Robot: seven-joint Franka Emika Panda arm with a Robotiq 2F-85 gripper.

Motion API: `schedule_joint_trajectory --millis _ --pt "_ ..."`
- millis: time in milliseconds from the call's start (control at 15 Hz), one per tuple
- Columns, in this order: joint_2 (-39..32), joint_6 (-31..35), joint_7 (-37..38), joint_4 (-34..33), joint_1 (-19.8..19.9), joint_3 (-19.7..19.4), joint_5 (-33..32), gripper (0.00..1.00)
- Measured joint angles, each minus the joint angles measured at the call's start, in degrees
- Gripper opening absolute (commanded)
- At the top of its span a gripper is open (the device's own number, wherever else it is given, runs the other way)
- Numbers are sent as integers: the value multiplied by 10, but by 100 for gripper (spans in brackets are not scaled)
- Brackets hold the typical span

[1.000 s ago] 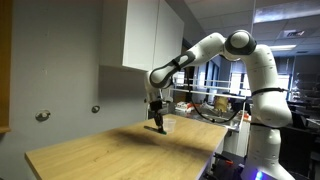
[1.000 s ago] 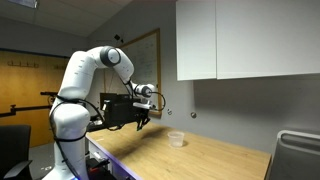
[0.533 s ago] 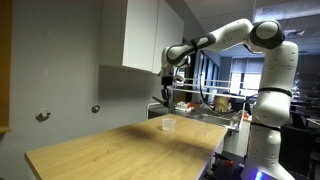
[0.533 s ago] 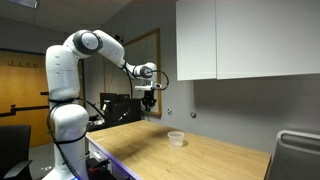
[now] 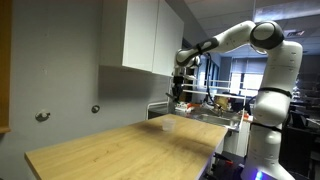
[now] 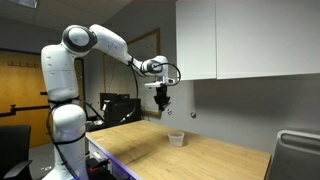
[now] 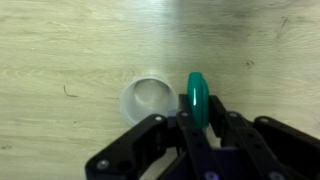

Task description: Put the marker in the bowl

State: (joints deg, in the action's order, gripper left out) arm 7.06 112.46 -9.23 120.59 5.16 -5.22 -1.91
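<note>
My gripper goes down and left in the wrist view over the bowl's open top (image 7: 150,99) next, since the marker (image 7: 198,98) still hangs high beside it.
My gripper (image 7: 197,118) is shut on the green marker (image 7: 198,98), which points end-on at the wrist camera. In the wrist view the pale translucent bowl (image 7: 149,98) stands on the wooden table far below, just left of the marker's tip. In both exterior views the gripper (image 5: 178,95) (image 6: 163,103) hangs high over the table, a little to the side of the bowl (image 5: 167,124) (image 6: 176,138). The marker is small but can be made out in the exterior views, held in the gripper's fingertips.
The wooden table (image 5: 120,150) (image 6: 190,160) carries only the bowl. White wall cabinets (image 5: 145,38) (image 6: 245,40) hang above its far edge. A dark box (image 6: 118,108) and clutter (image 5: 215,105) stand beyond the table ends.
The arm has lifted from table height and swung towards the bowl, carrying the marker. The bowl has not moved.
</note>
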Motion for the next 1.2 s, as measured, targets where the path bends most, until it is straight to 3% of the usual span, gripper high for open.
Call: schedule_joint_trajectory --millis 667,1200 --pt "-123 53 0 -16 -3 2 15 9" --pt "-164 56 -2 -61 2 1 18 9"
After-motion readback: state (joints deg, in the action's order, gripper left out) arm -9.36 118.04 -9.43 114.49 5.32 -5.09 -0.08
